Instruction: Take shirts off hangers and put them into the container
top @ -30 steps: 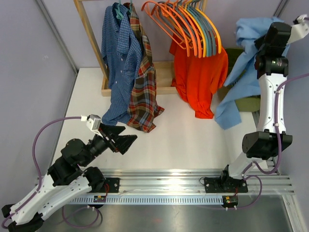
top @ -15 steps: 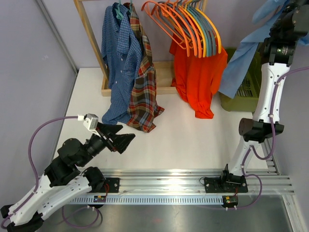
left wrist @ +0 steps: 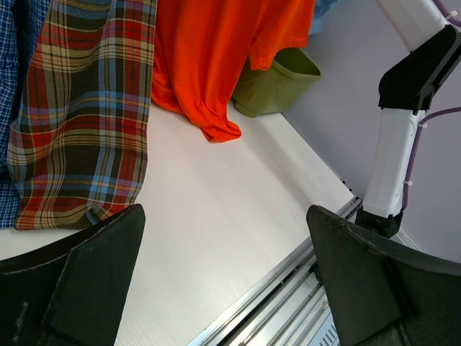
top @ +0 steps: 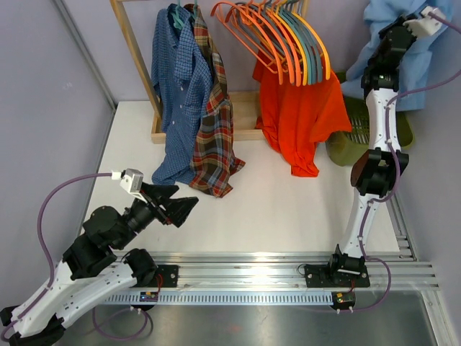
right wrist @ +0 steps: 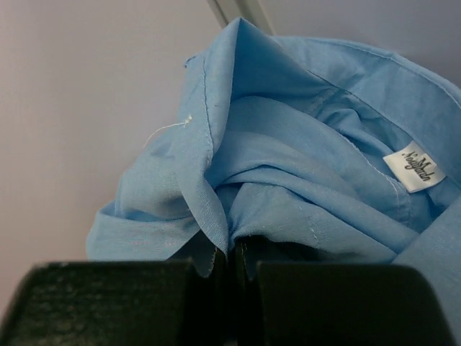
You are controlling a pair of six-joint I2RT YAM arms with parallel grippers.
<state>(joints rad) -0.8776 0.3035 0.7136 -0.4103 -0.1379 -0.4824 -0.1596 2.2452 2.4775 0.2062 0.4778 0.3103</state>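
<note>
My right gripper will next move down into the olive-green container, toward the container's side by the orange-red shirt, because the light blue shirt is still hanging above the container's rim.
My right gripper [right wrist: 234, 263] is shut on a fold of the light blue shirt [right wrist: 302, 173]. It holds that shirt [top: 407, 58] high at the back right, above the olive-green container [top: 338, 151]. An orange-red shirt [top: 299, 115] hangs under the bunch of orange, teal and yellow hangers [top: 288, 36]. To their left hang the dark blue check shirt [top: 176, 86] and the plaid shirt [top: 212, 137]. My left gripper [top: 184, 209] is open and empty, well above the table near the front left. Its view shows the plaid shirt [left wrist: 79, 108], the orange-red shirt [left wrist: 209, 58] and the container [left wrist: 277, 83].
A light wooden rack post [top: 137, 58] and its flat base [top: 245, 108] stand at the back of the white table. An aluminium rail [top: 288, 274] carrying both arm bases runs along the front edge. Grey walls close in on both sides.
My right arm has swung the light blue shirt back and down towards the container. The left arm has shifted only slightly.
</note>
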